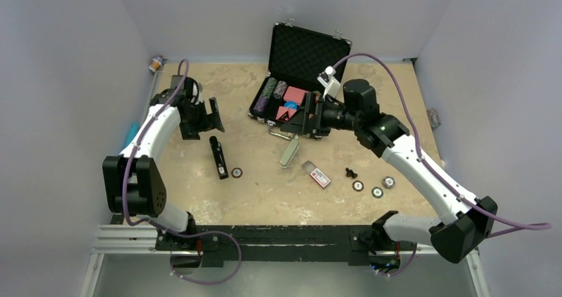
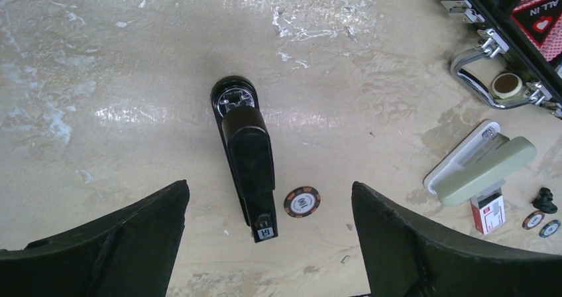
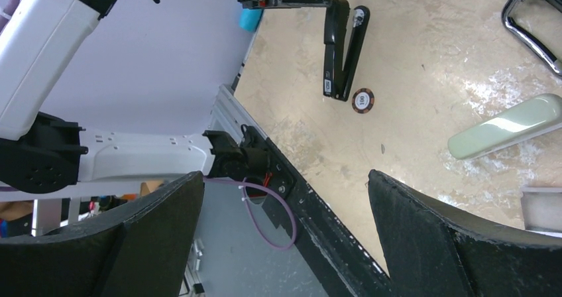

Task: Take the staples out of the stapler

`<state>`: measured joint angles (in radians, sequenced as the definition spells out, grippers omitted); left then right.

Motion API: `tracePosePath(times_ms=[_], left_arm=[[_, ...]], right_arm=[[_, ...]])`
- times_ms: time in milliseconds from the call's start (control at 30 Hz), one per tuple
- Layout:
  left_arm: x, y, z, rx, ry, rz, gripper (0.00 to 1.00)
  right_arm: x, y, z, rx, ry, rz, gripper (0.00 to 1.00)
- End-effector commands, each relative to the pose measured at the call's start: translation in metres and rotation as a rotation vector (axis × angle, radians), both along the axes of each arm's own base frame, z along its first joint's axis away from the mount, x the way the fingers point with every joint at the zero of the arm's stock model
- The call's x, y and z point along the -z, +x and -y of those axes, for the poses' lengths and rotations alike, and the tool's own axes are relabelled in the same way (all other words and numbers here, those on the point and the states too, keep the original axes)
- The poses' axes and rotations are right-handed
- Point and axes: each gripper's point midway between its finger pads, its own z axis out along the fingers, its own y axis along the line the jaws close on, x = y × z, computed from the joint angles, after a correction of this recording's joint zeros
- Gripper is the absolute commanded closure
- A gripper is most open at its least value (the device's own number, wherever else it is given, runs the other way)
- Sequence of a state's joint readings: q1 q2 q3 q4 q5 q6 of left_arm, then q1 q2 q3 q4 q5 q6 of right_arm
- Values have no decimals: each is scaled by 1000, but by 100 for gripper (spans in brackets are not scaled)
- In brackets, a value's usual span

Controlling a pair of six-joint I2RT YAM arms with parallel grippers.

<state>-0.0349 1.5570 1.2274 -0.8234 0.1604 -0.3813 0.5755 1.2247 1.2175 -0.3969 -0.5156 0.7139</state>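
Note:
The left gripper crosses to the pale green stapler slanting below and right in the top view next, turns to match and lowers onto the green stapler's near end (image 1: 285,164) (image 2: 449,192).
The black stapler (image 1: 217,156) lies flat on the table, left of centre, with nothing holding it. In the left wrist view the stapler (image 2: 248,161) lies between and below my open fingers. My left gripper (image 1: 202,121) hovers open and empty just beyond the stapler's far end, seen again in the left wrist view (image 2: 268,201). In the right wrist view the stapler (image 3: 341,48) shows its top arm spread a little from its base. My right gripper (image 1: 299,121) is open and empty, in the air near the case front, also in the right wrist view (image 3: 285,178).
A pale green stapler (image 1: 289,152) and a small staple box (image 1: 318,176) lie mid-table. An open black case (image 1: 301,78) of poker chips stands at the back. Loose chips lie by the black stapler (image 1: 236,173) and at right (image 1: 377,192). A small black piece (image 1: 350,173) lies nearby.

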Motion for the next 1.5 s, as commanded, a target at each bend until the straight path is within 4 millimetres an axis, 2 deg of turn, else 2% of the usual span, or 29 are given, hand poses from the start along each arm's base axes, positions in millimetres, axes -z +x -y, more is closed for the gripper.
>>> tracePosePath(times_ms=[0,367,667,800,1000,1233,1467], left_arm=[[-41,2,1,9,-17,108,4],[-73,-25,6,13,-45,178,4],[-88,-48,21,41,-60,225,1],[-93,-59,46,136,-20,247,0],[-87,-64,82,243,-24,247,0],[-75,-58,125,381,-17,242,1],[-61,-41,171,514,44,220,3]], right_arm=[[-17,-8,6,-1,39,58,1],[-19,-26,21,34,64,65,1],[-7,-46,41,106,82,26,1],[-8,-52,55,168,88,38,1],[-23,-57,74,266,146,98,1],[-33,-62,81,266,124,132,1],[-47,-56,89,297,81,194,1]])
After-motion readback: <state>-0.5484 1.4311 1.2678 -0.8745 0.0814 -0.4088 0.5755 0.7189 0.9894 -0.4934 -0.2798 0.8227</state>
